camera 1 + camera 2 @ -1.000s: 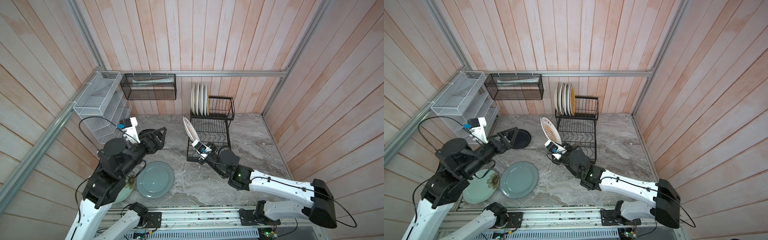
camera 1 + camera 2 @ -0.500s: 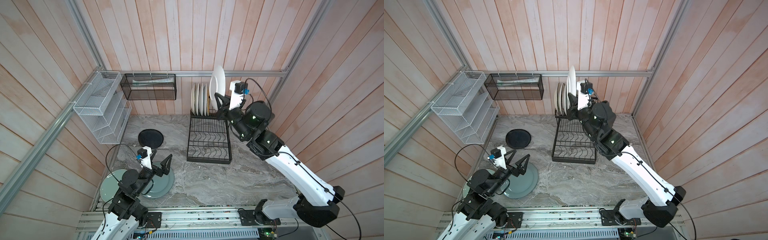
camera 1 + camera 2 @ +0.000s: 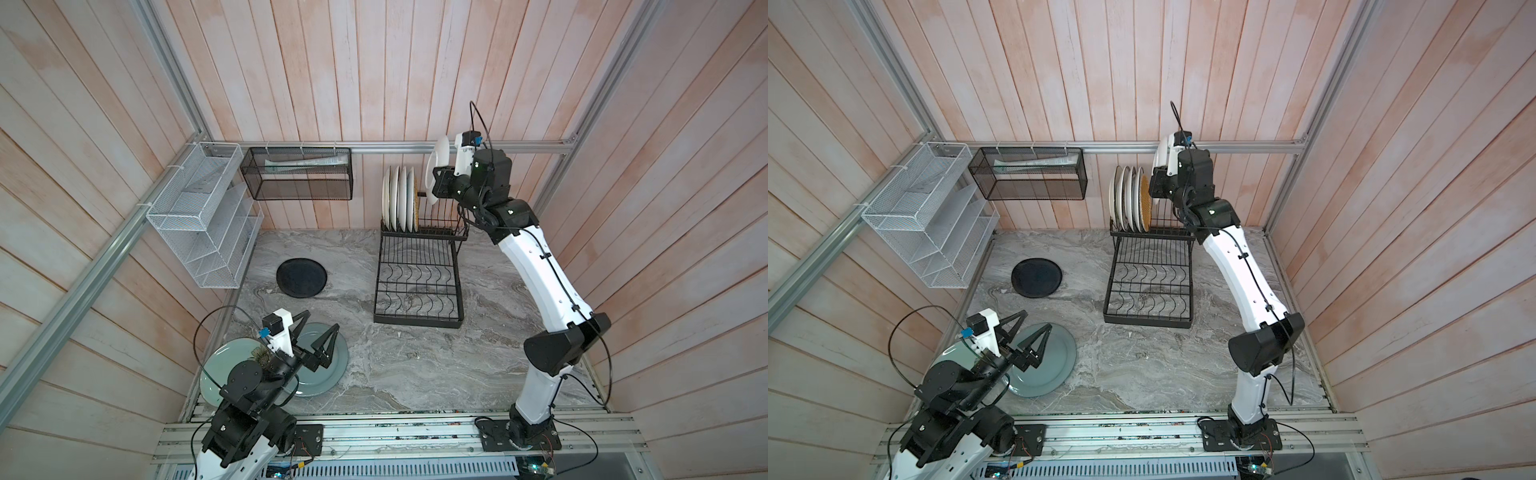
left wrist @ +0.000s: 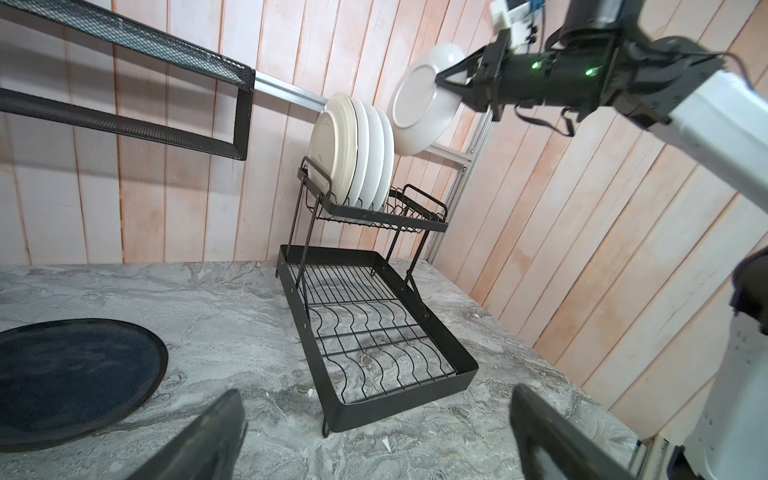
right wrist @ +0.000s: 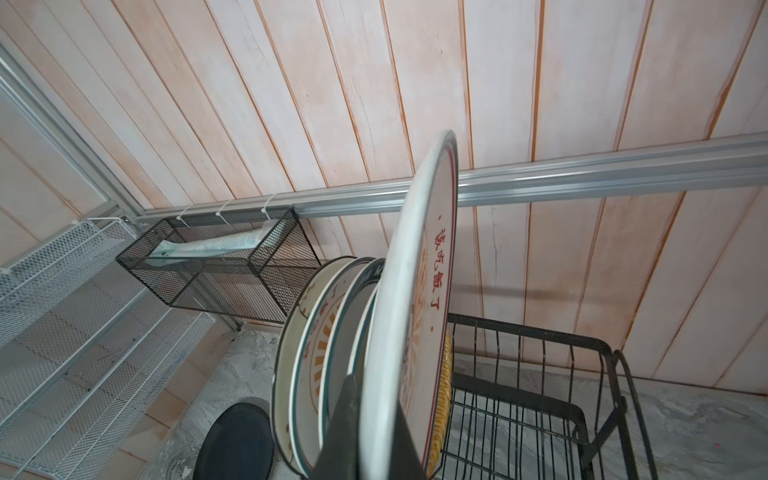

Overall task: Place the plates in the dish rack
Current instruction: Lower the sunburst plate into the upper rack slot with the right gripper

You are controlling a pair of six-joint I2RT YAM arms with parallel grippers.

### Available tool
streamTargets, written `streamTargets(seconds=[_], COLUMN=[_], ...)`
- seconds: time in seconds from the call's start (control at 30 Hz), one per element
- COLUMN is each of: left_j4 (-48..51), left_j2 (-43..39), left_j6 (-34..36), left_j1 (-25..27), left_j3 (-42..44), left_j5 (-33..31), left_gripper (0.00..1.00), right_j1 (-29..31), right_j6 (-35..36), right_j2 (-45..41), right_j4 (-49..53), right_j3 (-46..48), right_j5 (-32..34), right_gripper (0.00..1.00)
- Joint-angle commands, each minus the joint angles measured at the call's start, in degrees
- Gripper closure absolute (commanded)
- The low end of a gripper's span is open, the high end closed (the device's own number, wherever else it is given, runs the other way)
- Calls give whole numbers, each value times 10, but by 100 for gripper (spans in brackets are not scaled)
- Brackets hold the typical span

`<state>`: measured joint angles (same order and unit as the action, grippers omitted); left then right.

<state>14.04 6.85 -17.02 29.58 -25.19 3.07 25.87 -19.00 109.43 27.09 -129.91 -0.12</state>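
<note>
My right gripper lowers the white plate next into the slot of the upper level beside the woven yellow plate. It releases the white plate's rim, because the wires there still stand empty.
My right gripper is shut on the rim of a white plate with red lettering, held on edge above the upper tier of the black dish rack, just right of the several plates standing there. The woven yellow plate is the nearest of them. The held plate shows in both top views. At the front left my left gripper hangs open and empty over a grey-blue plate. Beside it lies a pale green plate. A black plate lies left of the rack.
A white mesh organizer and a black mesh basket holding a tube hang on the back-left walls. Wooden walls close in three sides. The rack's lower tier holds nothing.
Over the last second my right arm lifted the lettered plate from beside the rack's base up to the upper tier. My left arm drew back to the front left, uncovering the black plate.
</note>
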Motion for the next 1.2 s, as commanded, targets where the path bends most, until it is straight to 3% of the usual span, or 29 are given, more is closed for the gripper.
streamTargets(seconds=[0.0, 0.1, 0.33, 1.17], left_j4=[34, 47, 42, 41], left_j2=[-19, -19, 8, 22], left_j6=[-4, -1, -2, -6], left_j1=[5, 5, 5, 5], left_j3=[-11, -18, -19, -21], left_j5=[-62, -78, -38, -30], left_gripper=[0, 0, 0, 0], right_j1=[-2, -4, -19, -27], right_j6=[-17, -10, -23, -6], right_j2=[37, 69, 109, 141], right_j4=[33, 41, 41, 63], right_j3=[-44, -63, -72, -81], right_j5=[-18, -2, -12, -17], right_gripper=[100, 100, 100, 100])
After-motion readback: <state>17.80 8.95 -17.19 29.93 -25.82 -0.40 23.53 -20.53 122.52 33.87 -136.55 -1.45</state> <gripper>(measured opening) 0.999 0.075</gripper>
